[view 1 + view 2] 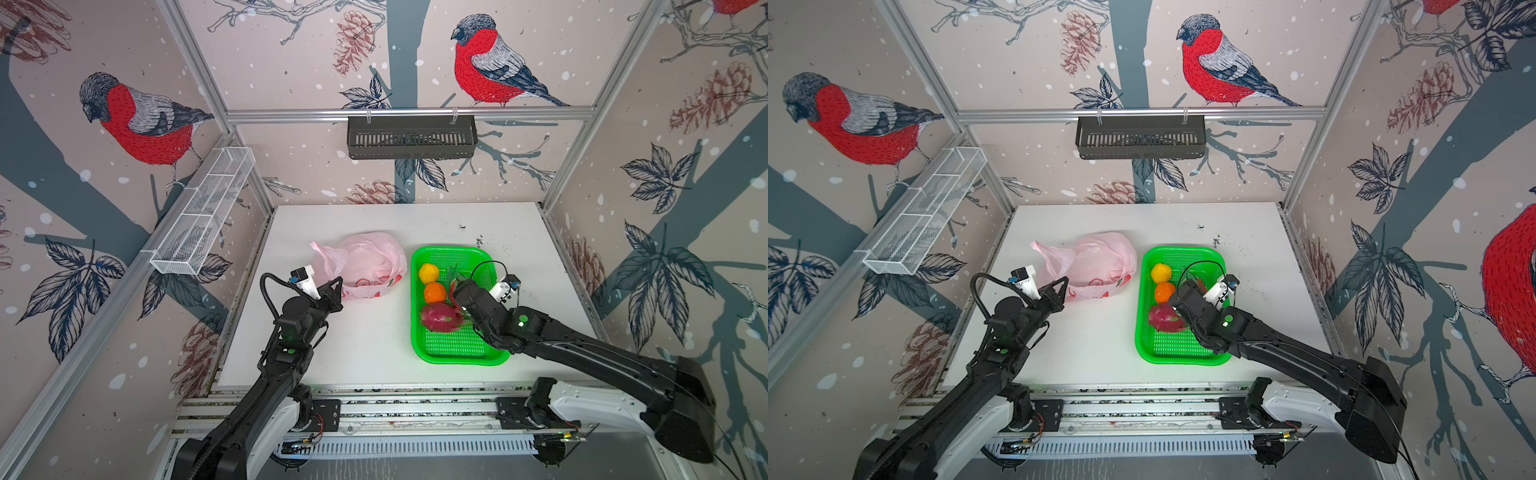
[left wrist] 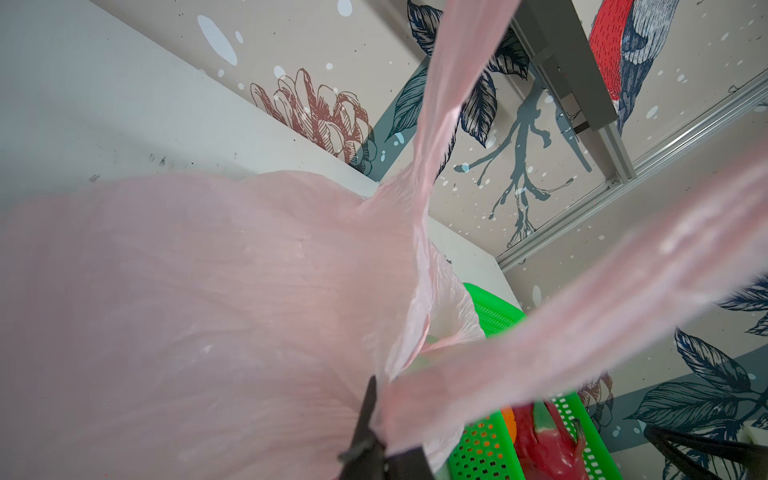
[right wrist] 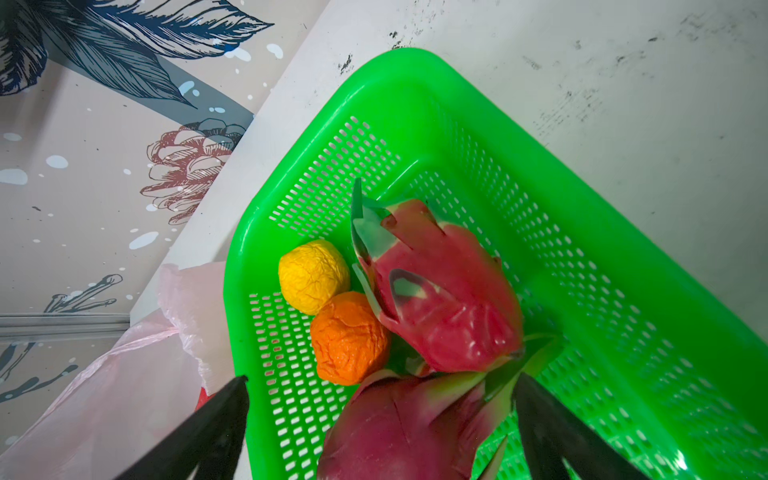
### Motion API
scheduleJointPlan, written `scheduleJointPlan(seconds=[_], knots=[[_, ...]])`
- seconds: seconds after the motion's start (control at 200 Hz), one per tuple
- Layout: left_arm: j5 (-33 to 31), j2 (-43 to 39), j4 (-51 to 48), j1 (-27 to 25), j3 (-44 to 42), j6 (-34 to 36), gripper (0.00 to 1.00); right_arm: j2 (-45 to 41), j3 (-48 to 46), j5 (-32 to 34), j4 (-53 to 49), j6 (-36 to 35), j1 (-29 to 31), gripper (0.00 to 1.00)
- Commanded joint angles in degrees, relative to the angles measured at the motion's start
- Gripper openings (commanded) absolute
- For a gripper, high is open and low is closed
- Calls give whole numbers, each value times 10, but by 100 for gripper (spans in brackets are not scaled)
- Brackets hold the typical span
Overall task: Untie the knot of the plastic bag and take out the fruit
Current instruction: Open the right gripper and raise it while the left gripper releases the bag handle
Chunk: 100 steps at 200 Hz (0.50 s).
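The left gripper moves outward, toward the basket, next and releases the bag's near edge (image 1: pixel 349 296), with the fruit lying in the green basket (image 1: pixel 414 320) and the bag slack.
The pale pink plastic bag (image 1: pixel 365 262) (image 1: pixel 1096 259) lies slack on the white table, left of the green basket (image 1: pixel 414 320) (image 3: pixel 415 75). My left gripper (image 1: pixel 337 287) (image 2: pixel 376 415) is shut on the bag's near edge, and two loose handle strips (image 2: pixel 449 83) rise from there. No knot shows in any view. The fruit lies in the basket: a yellow ball (image 1: pixel 429 273) (image 3: pixel 313 276), an orange ball (image 1: pixel 434 292) (image 3: pixel 349 336) and two dragon fruits (image 3: pixel 440 299) (image 3: pixel 407 428). My right gripper (image 3: pixel 382 377) hangs open above the nearer dragon fruit (image 1: pixel 441 318), its fingers clear of it.
A black slotted basket (image 1: pixel 411 137) hangs on the back rail. A white wire shelf (image 1: pixel 203 212) is fixed along the left wall. Bare tabletop (image 1: pixel 365 353) lies between the bag and the front rail.
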Motion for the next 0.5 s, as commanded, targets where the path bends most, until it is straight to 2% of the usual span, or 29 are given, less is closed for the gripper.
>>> scheduleJointPlan(seconds=[0.0, 0.275, 0.391, 0.496], knots=[[7, 27, 54, -5, 14, 5, 1, -1, -2, 0, 42, -54, -14, 99], [-7, 121, 90, -46, 61, 20, 2, 1, -2, -35, 89, -116, -54, 99], [-18, 123, 76, -47, 76, 27, 15, -6, -4, -35, 94, -132, -63, 99], [-46, 102, 9, -47, 100, 55, 32, -19, -14, -39, 105, -145, -76, 99]])
